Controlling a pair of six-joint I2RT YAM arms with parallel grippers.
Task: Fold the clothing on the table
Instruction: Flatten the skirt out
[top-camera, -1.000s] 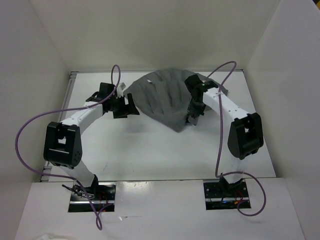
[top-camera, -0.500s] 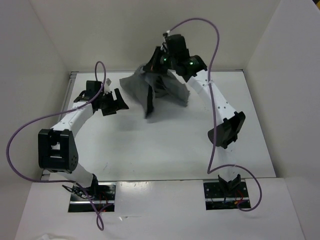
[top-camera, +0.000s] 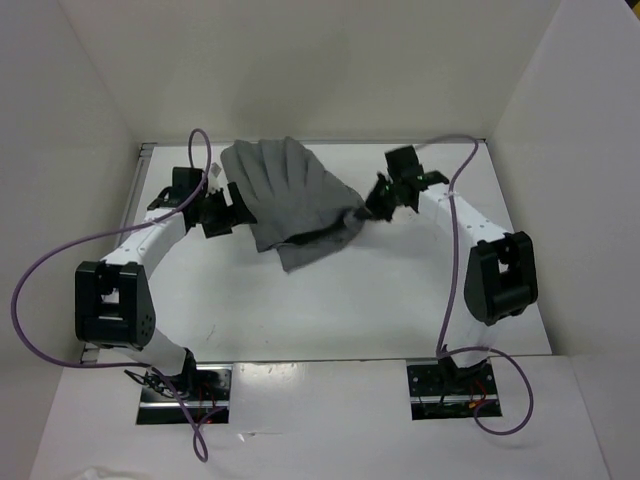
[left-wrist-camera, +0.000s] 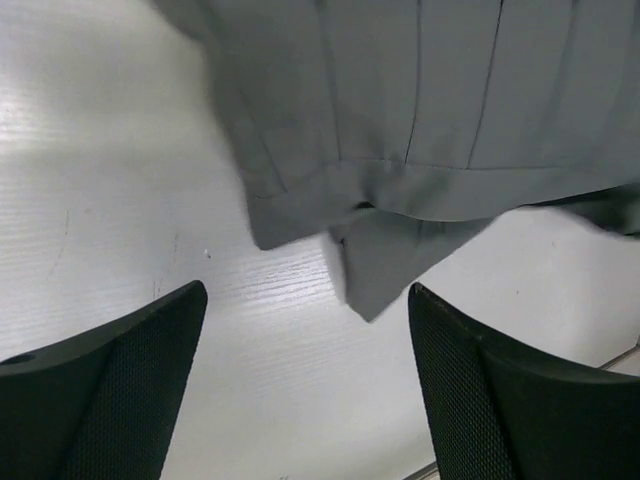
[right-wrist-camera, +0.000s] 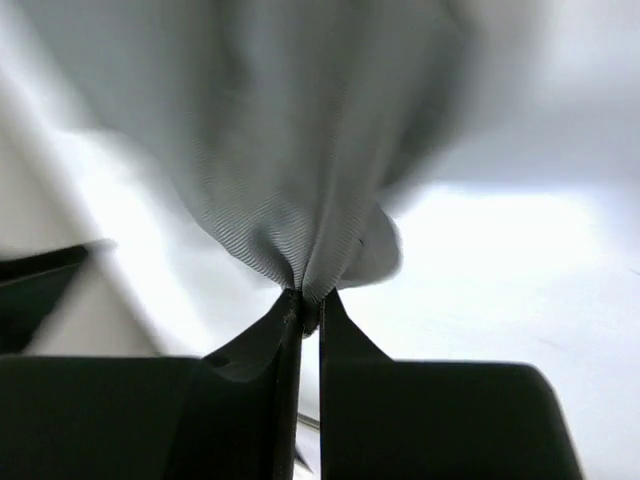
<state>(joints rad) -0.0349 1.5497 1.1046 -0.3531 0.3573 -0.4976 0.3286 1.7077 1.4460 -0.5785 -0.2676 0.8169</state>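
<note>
My left gripper isn't holding anything and is above the clothing's hem corner (top-camera: 261, 246) (left-wrist-camera: 268, 228). It needs to move down, back and to the right in the top view, onto that corner.
The grey pleated clothing (top-camera: 288, 196) is spread over the back left of the white table (top-camera: 330, 300), fanned out from its right tip. My right gripper (top-camera: 371, 210) is shut on that bunched tip; in the right wrist view the fabric (right-wrist-camera: 290, 150) gathers into the closed gripper (right-wrist-camera: 308, 300). My left gripper (top-camera: 232, 207) stands open at the clothing's left edge. In the left wrist view a hem corner of the clothing (left-wrist-camera: 372, 265) hangs just ahead of the open gripper (left-wrist-camera: 305, 292), and only table shows between the fingers (left-wrist-camera: 110, 390).
White walls close in the table at the back and both sides. Purple cables (top-camera: 40, 270) loop from both arms. The white front ledge carries the two black mounting plates (top-camera: 185, 392).
The right arm lifted the clothing high at the back, then pulled it right and down toward the front; it now lies fanned toward the left gripper. The left gripper stayed open and shifted slightly left.
</note>
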